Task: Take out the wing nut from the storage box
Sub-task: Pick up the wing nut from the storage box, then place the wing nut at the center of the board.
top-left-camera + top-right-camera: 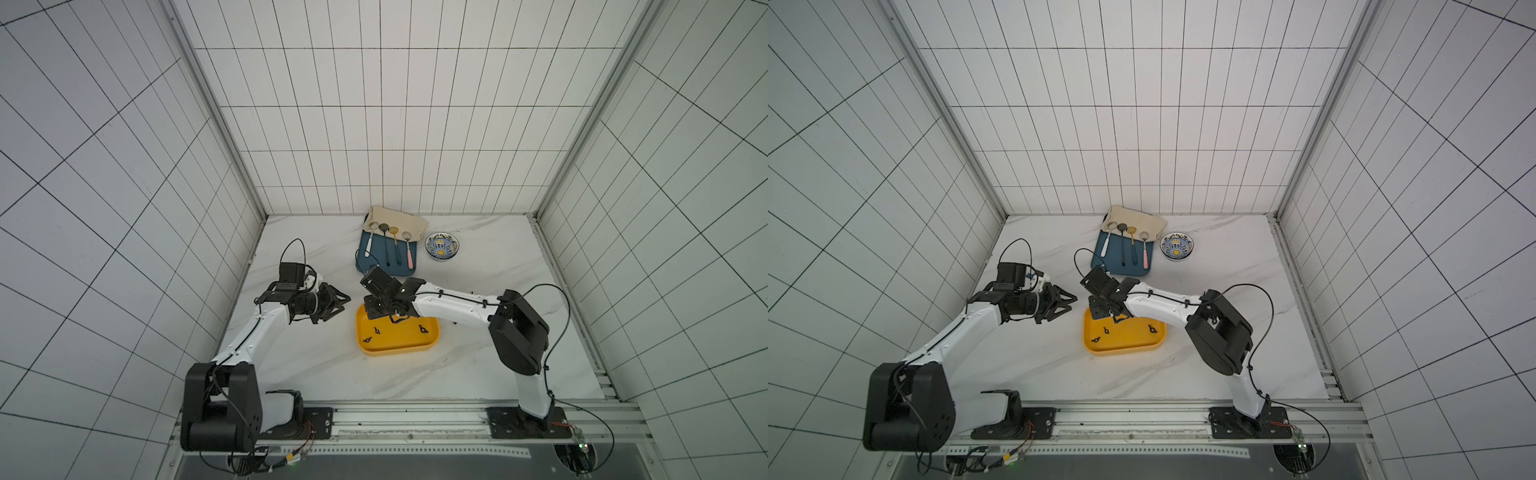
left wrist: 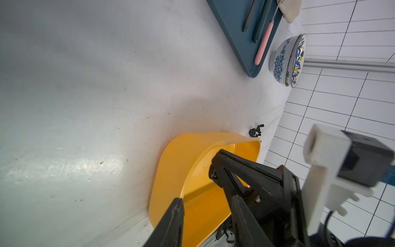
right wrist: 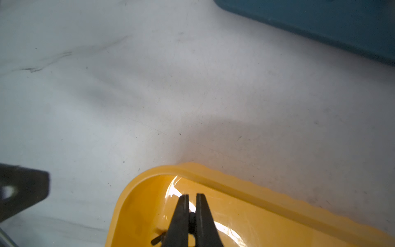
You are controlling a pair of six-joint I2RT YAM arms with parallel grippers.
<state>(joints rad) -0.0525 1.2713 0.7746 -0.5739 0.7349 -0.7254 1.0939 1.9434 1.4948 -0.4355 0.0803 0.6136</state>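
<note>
The right gripper holds a wing nut, so next it lifts across the box point(image 1: 399, 351) and lowers to let go on the marble table past the box's other end point(image 1: 489, 291).
The yellow storage box point(image 1: 399, 351) point(image 1: 1125, 351) lies on the marble table between the arms. Three loose black wing nuts point(image 1: 377, 331) point(image 1: 1106, 331) lie on its floor. My right gripper point(image 1: 395, 319) point(image 1: 1117, 320) point(image 3: 192, 195) reaches down into the box's far left corner. Its jaws are shut on a dark wing nut point(image 3: 191, 220), and a loose one on the box floor shows beside a finger. My left gripper point(image 1: 345, 305) point(image 1: 1073, 304) point(image 2: 207, 198) hovers open just left of the box point(image 2: 171, 171), holding nothing.
A dark-blue tray point(image 1: 384, 268) with several spoons and a beige cloth point(image 1: 395, 218) sits behind the box. A patterned bowl point(image 1: 442, 247) stands to the tray's right. In the left wrist view a small black wing nut point(image 2: 256, 130) lies on the table beyond the box.
</note>
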